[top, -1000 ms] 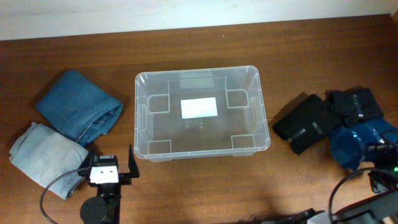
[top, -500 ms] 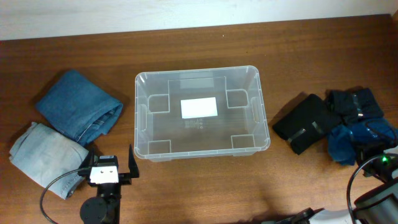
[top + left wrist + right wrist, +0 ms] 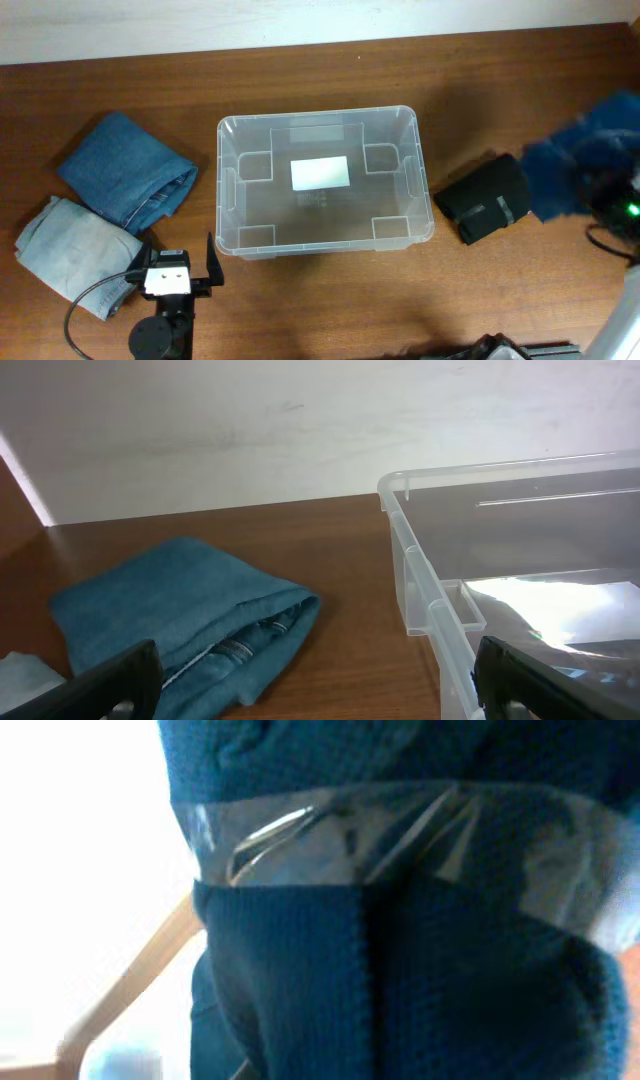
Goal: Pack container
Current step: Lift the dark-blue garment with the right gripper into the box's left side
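The right gripper needs to carry the garment to the left in the overhead view, past the container's label, then lower it and let it go on the container's bottom, which is still empty.
The container is a clear rectangular bin in the middle of the table, with only a white label on its base. Its far left corner also shows in the left wrist view. My left gripper stands open near the front left, with bare wood between its jaws. At the far right a dark blue knit garment is a blur above the table, by my right arm. The garment fills the right wrist view, banded with clear tape. It hides the right fingers.
Folded blue jeans and lighter jeans lie left of the container. The blue jeans lie just ahead of the left gripper. A black folded garment sits right of the container. A pale wall runs along the table's far edge.
The right gripper shut on the dark blue garment and lifted it up and away from the table, leaving the black garment in place. The left arm and container have not moved.
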